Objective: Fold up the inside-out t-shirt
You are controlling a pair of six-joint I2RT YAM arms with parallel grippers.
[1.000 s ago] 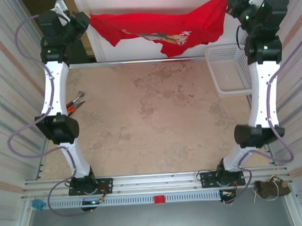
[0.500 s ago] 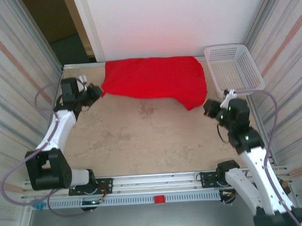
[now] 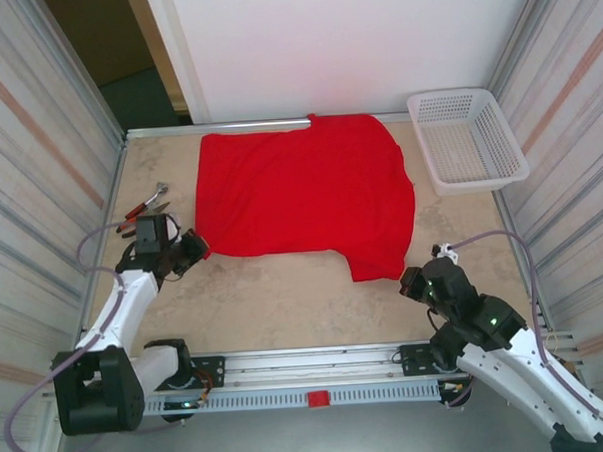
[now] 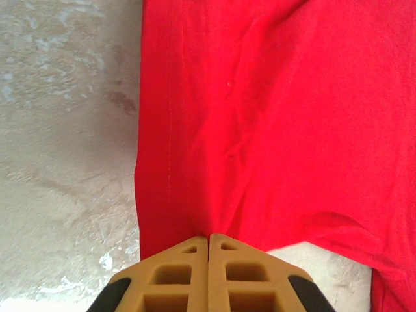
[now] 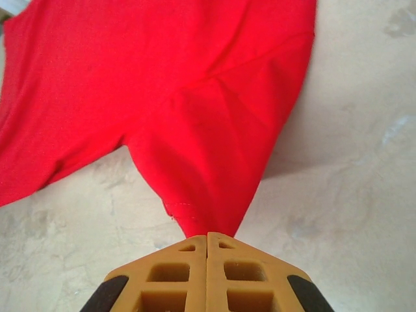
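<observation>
The corner held in my left gripper needs to go back over the bare tabletop toward the near bar next and be released there, because the shirt reaches the far bar.
The bright red right-side-out t-shirt (image 3: 305, 191) lies spread flat over the far half of the table, printed front down and plain red face up, no tag or print visible. My left gripper (image 3: 195, 249) is shut on the shirt's near left corner; in the left wrist view the cloth (image 4: 260, 123) runs straight out from between the closed tan fingertips (image 4: 195, 250). My right gripper (image 3: 409, 281) is shut on the near right corner, a narrow hemmed flap (image 5: 208, 169) that ends between its closed fingertips (image 5: 221, 250).
A white mesh basket (image 3: 468, 139) stands at the far right, just right of the shirt. Red-handled pliers (image 3: 145, 205) lie by the left edge, behind my left gripper. Bare table (image 3: 305, 301) stretches between both grippers and the near rail.
A second ago both arms held the shirt up high at the back. They have since swung down and drawn it toward the near side, laying it out flat.
</observation>
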